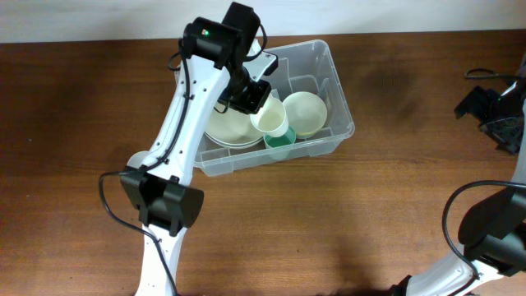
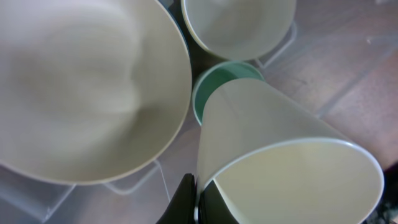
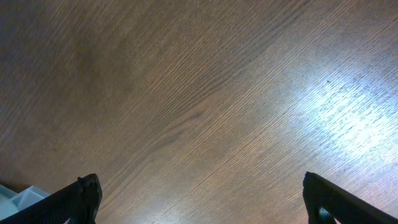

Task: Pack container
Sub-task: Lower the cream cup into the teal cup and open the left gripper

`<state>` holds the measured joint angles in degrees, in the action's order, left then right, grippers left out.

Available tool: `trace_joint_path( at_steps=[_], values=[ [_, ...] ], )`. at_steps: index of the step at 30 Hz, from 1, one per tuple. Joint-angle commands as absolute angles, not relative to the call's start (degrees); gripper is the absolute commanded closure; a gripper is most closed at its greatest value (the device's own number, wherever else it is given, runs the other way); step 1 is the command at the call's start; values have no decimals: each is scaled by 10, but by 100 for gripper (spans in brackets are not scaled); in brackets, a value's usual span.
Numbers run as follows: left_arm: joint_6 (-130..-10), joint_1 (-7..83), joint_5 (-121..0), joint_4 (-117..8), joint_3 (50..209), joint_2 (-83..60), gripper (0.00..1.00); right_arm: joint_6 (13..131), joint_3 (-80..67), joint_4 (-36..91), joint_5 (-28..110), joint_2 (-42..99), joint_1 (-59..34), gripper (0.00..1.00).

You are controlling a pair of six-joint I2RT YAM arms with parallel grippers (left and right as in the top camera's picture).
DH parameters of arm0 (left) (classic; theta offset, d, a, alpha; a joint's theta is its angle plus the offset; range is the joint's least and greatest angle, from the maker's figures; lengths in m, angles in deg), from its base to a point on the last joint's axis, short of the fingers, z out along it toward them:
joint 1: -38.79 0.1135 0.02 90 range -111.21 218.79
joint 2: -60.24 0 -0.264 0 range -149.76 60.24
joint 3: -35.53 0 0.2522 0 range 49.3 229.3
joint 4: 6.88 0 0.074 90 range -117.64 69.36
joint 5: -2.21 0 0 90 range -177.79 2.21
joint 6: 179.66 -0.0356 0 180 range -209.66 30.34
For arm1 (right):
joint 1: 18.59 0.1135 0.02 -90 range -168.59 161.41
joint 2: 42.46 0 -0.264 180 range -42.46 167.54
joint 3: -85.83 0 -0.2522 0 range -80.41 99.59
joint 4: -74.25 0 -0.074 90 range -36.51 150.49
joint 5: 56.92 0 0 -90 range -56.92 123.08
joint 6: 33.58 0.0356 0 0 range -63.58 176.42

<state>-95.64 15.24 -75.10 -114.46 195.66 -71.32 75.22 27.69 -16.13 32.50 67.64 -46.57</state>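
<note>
The cream cup's base already points into the green cup's opening, so my left gripper should lower the cream cup into the green cup (image 1: 280, 143) (image 2: 208, 84) and let go of the cream cup's rim.
The clear plastic container (image 1: 339, 105) stands at the back middle of the table. Inside lie a large cream bowl (image 1: 230, 129), a smaller cream bowl (image 1: 306, 112) and a green cup (image 1: 280, 143). My left gripper (image 1: 251, 97) is inside the container, shut on the rim of a cream cup (image 1: 269, 116) held over the green cup. In the left wrist view the fingers (image 2: 198, 199) pinch the cream cup's wall (image 2: 267, 130), with the green cup (image 2: 208, 84) under it, the large bowl (image 2: 81, 87) to the left and the smaller bowl (image 2: 239, 25) above. My right gripper (image 3: 199, 193) is open and empty over bare wood.
The right arm (image 1: 497, 107) rests at the far right edge of the table, with its base (image 1: 493, 238) at the front right. A corner of the container (image 3: 15, 196) shows at the bottom left of the right wrist view.
</note>
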Motion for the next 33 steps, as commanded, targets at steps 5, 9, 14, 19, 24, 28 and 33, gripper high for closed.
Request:
trace_joint_path(
  at_steps=[5,9,14,19,24,28,33],
  values=[
    [-953,154,-756,-1099,1919,-700,99,749,275,-161,324,669,-467,1],
    [-953,154,-756,-1090,1910,-700,99,749,275,-161,324,669,-467,1],
    [-953,154,-756,-1080,1886,-700,99,749,275,-161,324,669,-467,1],
    [-951,154,-756,-1064,1863,-700,99,749,275,-161,324,669,-467,1],
    [-951,154,-756,-1063,1861,-700,92,749,275,-161,324,669,-467,1],
    [-951,154,-756,-1063,1861,-700,91,749,275,-161,324,669,-467,1],
    [-951,154,-756,-1063,1861,-700,91,749,275,-161,324,669,-467,1]
  ],
)
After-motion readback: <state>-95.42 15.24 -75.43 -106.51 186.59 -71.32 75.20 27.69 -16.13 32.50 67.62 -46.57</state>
